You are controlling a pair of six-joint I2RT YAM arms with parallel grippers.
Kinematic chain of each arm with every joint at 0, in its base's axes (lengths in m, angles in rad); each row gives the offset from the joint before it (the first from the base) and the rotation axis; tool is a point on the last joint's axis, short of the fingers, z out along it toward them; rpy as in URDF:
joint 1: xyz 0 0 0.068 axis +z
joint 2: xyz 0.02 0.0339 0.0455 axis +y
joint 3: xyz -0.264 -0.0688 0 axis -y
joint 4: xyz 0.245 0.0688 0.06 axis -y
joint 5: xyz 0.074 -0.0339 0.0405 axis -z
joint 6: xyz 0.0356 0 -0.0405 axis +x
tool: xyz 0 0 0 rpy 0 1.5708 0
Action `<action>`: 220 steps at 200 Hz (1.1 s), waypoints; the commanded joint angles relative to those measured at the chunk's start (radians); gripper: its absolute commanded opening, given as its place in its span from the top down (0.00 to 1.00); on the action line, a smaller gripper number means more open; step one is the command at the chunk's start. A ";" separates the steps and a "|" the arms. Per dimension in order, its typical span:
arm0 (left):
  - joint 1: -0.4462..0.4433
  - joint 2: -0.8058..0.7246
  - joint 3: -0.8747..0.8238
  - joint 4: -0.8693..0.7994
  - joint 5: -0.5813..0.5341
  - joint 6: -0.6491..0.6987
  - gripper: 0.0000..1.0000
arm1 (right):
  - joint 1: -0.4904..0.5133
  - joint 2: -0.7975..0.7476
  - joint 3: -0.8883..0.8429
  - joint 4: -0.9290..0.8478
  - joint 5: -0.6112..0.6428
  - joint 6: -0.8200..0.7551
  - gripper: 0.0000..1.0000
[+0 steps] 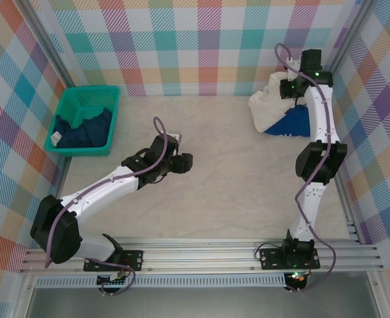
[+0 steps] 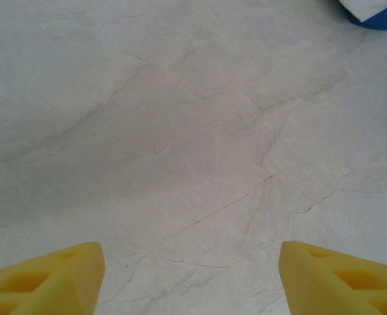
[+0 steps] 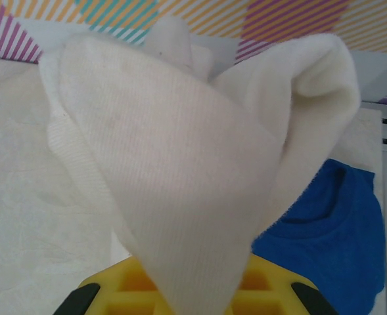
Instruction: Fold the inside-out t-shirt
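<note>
The lifted cream cloth leaves blue uncovered, so my right gripper will next move toward the nearby side wall and go down over the blue shirt (image 1: 292, 123) (image 3: 328, 239) to release.
The inside-out t-shirt (image 1: 269, 106) is a cream bundle at the table's far right, lifted and draped partly over a bright blue shirt (image 1: 292, 123). My right gripper (image 1: 289, 89) is shut on its cloth. In the right wrist view the cream t-shirt (image 3: 200, 177) hangs in a fold from my yellow fingers (image 3: 127, 292), which pinch it at the bottom edge. My left gripper (image 1: 181, 162) hovers open over bare table near the middle, its yellow fingertips (image 2: 55, 275) wide apart with nothing between them.
A green basket (image 1: 69, 106) at the far left holds a dark navy garment (image 1: 85, 129). The blue shirt (image 3: 324, 243) lies beneath the lifted cloth. Checkered walls close in the table at the back and sides. A metal rail runs along the near edge.
</note>
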 commanded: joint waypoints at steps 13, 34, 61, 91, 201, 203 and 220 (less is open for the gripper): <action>0.009 0.001 -0.009 -0.020 0.004 0.011 0.29 | -0.073 0.053 0.047 -0.048 -0.043 0.023 1.00; 0.007 0.015 -0.004 -0.020 0.011 0.010 0.29 | -0.100 0.098 0.045 -0.037 -0.028 0.023 0.99; 0.008 0.030 0.005 -0.023 0.024 0.007 0.29 | -0.115 0.171 0.046 0.011 0.088 0.014 0.97; 0.007 0.047 0.006 -0.018 0.046 -0.002 0.29 | -0.121 0.239 0.048 0.116 0.218 0.011 0.89; 0.011 -0.021 -0.033 -0.025 -0.044 0.001 0.28 | -0.104 0.032 -0.105 0.140 0.397 0.150 0.29; 0.012 -0.027 -0.036 -0.023 -0.049 0.001 0.28 | -0.103 0.022 -0.117 0.140 0.392 0.156 0.28; 0.026 -0.073 -0.071 0.000 -0.072 -0.006 0.24 | -0.097 -0.083 -0.232 0.162 0.324 0.193 0.26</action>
